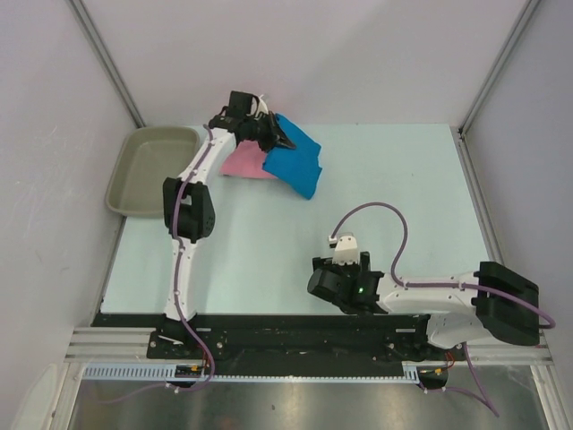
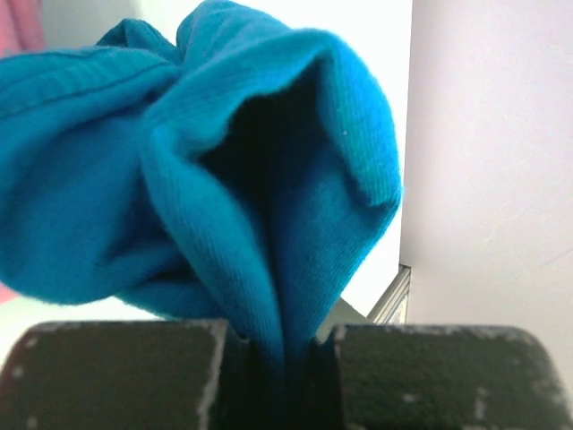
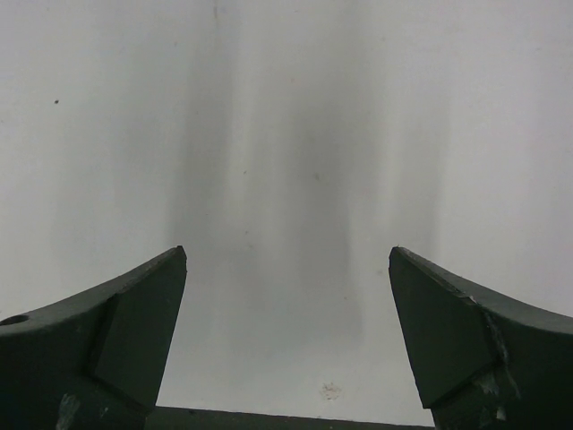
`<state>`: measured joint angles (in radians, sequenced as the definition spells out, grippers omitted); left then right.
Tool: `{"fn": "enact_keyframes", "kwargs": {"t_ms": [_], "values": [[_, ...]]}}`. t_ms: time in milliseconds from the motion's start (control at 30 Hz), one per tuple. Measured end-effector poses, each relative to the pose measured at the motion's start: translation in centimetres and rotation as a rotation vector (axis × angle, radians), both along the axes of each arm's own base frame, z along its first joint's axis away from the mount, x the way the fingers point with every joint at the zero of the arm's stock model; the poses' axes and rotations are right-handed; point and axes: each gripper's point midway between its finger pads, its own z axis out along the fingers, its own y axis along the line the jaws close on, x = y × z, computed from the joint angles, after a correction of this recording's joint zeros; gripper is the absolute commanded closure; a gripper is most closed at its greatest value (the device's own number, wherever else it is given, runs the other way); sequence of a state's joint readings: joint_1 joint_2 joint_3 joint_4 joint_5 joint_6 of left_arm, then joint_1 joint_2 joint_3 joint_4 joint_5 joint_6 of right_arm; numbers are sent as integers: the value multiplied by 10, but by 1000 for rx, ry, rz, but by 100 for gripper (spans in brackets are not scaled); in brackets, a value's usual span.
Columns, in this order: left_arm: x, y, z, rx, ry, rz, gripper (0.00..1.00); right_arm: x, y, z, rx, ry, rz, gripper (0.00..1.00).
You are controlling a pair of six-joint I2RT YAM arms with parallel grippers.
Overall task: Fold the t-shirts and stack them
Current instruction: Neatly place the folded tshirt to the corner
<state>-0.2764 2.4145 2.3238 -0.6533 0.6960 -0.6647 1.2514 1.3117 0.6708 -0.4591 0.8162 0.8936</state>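
My left gripper carries the blue t-shirt's corner across onto the light pink t-shirt's uncovered end and releases next, since that end lies on the gripper's tray side.
The bright blue t-shirt [image 1: 300, 161] hangs folded from my left gripper at the back of the table, its upper left corner lifted. My left gripper [image 1: 283, 141] is shut on that corner. In the left wrist view a fold of blue t-shirt [image 2: 269, 179] runs down between the two dark fingers [image 2: 116, 376], with my left gripper [image 2: 285, 358] pinching it. The light pink t-shirt [image 1: 243, 164] lies flat under and left of the blue one; a strip of pink t-shirt [image 2: 20, 27] shows at the wrist view's top left. My right gripper [image 1: 324, 282] rests low near the front, and in its wrist view the right gripper [image 3: 288, 260] stands open over bare table.
A grey-beige tray [image 1: 125, 184] sits at the table's back left corner, beside the left arm [image 1: 188, 210]. White walls and metal frame posts [image 1: 107, 63] close in the table's back and sides. The right arm's cable [image 1: 380, 215] loops above the table's middle right.
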Motion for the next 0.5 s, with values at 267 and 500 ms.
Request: {"fn": "enact_keyframes", "kwargs": {"t_ms": [267, 500], "values": [[19, 31, 17, -86, -13, 30, 100, -7, 14, -13, 1, 19, 38, 0], [42, 52, 46, -212, -71, 55, 100, -8, 20, -11, 22, 14, 46, 0]]}}
